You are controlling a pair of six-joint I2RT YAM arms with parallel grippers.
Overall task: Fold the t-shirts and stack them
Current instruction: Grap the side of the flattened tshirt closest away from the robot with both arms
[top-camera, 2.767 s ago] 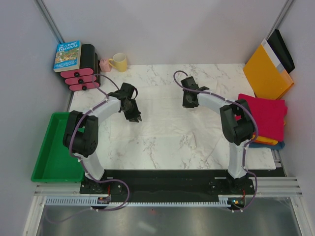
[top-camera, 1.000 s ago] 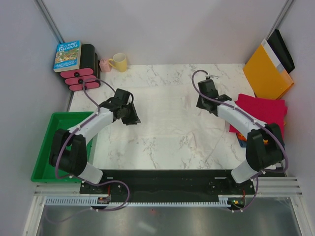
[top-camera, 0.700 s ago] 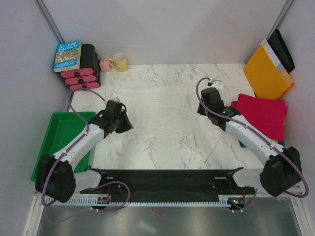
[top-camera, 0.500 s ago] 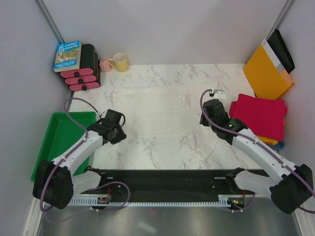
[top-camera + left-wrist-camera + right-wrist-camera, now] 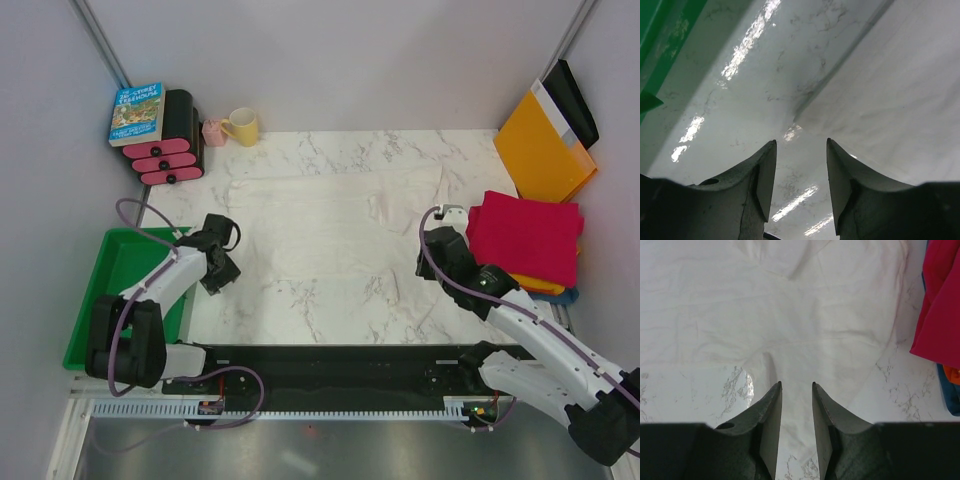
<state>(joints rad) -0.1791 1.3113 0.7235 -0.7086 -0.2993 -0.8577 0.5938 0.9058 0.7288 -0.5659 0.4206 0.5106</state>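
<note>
My left gripper is open, with its fingers just short of the shirt's near corner point(image 5: 243, 279) point(image 5: 800, 122), so next it will lower and move outward onto that corner's edge.
A large thin white t-shirt point(image 5: 320, 225) lies spread over the marbled table, wrinkled, with a fold line across it. My left gripper point(image 5: 222, 272) is low at the shirt's left edge. In the left wrist view it point(image 5: 801, 145) is open over bare tabletop, with the white cloth point(image 5: 900, 75) to the right of the jaws. My right gripper point(image 5: 430, 255) is near the shirt's right side, open with a narrow gap point(image 5: 796, 386) over the white cloth point(image 5: 790, 315), holding nothing. At the right lies a stack of folded t-shirts: crimson red point(image 5: 525, 235) on top, then orange point(image 5: 540, 285), then dark blue point(image 5: 570, 296).
A green tray point(image 5: 110, 300) sits at the table's left edge. At the back left are a book point(image 5: 137, 113) on a black and pink object point(image 5: 168, 155), a small pink cup point(image 5: 213, 132) and a yellow mug point(image 5: 241, 126). An orange-yellow envelope point(image 5: 545, 145) leans at the back right.
Both arms have drawn back from mid-table toward the near side, moving apart. The white shirt now lies spread wide and flat. The left jaws have opened wider.
</note>
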